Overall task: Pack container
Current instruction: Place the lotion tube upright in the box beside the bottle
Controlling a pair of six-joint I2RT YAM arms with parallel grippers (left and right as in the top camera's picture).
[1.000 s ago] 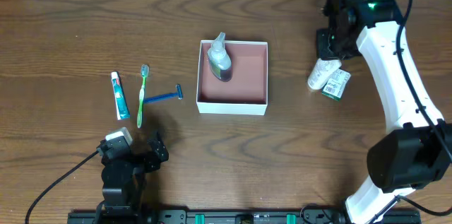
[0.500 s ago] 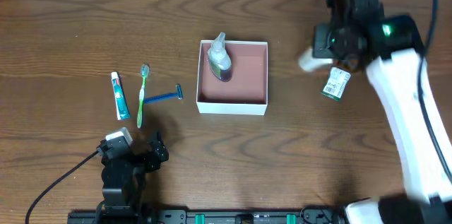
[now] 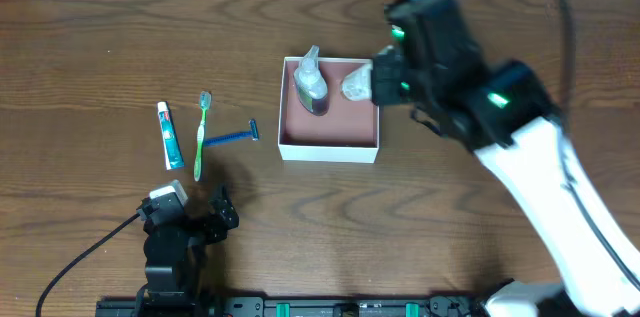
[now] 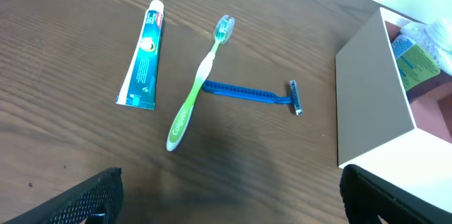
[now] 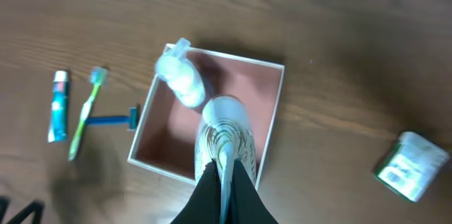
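Observation:
The white tube (image 3: 358, 84) needs to go down into the box next in my right gripper, and then move toward the bagged grey bottle (image 3: 311, 85).
The container (image 3: 330, 149) is a square white box with a pinkish-brown inside at mid-table; it also shows in the right wrist view (image 5: 247, 104) and the left wrist view (image 4: 371, 97). A bagged grey bottle (image 3: 311, 85) lies in its left part. My right gripper (image 3: 385, 77) is shut on a white tube (image 3: 358, 84) and holds it above the box's right side; the right wrist view shows the tube (image 5: 226, 132) pinched between the fingers (image 5: 226, 174). My left gripper (image 3: 195, 207) is open and empty near the front left.
A toothpaste tube (image 3: 169, 135), a green toothbrush (image 3: 201, 137) and a blue razor (image 3: 232, 137) lie left of the box. A small green-and-white packet (image 5: 411, 166) lies on the table right of the box, hidden under my arm in the overhead view.
My right gripper lifted the white tube from beside the green-and-white packet and carried it left to above the box. The left arm has not moved.

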